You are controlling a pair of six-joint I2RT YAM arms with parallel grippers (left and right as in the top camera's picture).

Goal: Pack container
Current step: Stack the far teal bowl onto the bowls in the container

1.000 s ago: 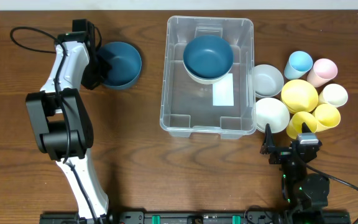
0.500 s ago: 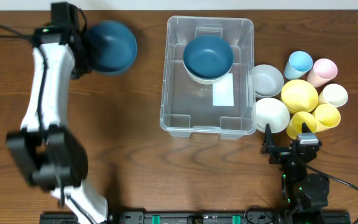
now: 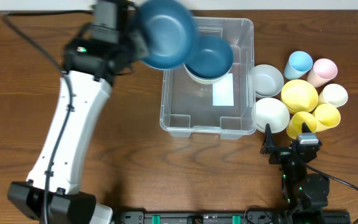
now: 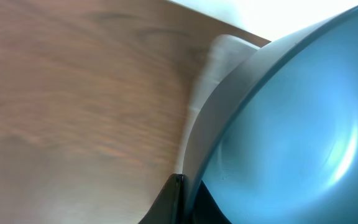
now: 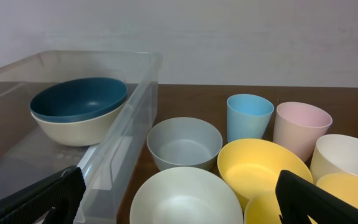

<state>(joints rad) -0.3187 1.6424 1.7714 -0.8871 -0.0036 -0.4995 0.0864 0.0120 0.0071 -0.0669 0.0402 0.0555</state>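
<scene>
My left gripper should next move over and down onto the nested blue bowl [image 3: 211, 57] and let go there, since that bowl is below and to its right in the overhead view.
My left gripper [image 3: 134, 42] is shut on the rim of a dark blue bowl [image 3: 164, 36], which hangs tilted in the air over the far left corner of the clear container [image 3: 173, 112]. In the left wrist view the black fingertips [image 4: 178, 186] pinch the bowl's [image 4: 291, 124] grey-edged rim. Inside the container [image 5: 123, 134], another blue bowl [image 3: 209, 55] sits nested in a cream bowl [image 5: 73, 127] at the far end. A white label [image 3: 222, 93] shows on its bottom. My right gripper [image 3: 288, 138] rests open near the table's front edge, empty [image 5: 178, 193].
Right of the container stand a grey bowl [image 3: 267, 79], a white bowl [image 3: 271, 114], a yellow bowl [image 3: 299, 94], a light blue cup [image 3: 299, 63], a pink cup [image 3: 323, 70], a cream cup [image 3: 333, 94] and two yellow cups [image 3: 327, 115].
The left arm lifted the blue bowl off the table at the left and swung it right, up over the container's corner. The right arm stayed still.
</scene>
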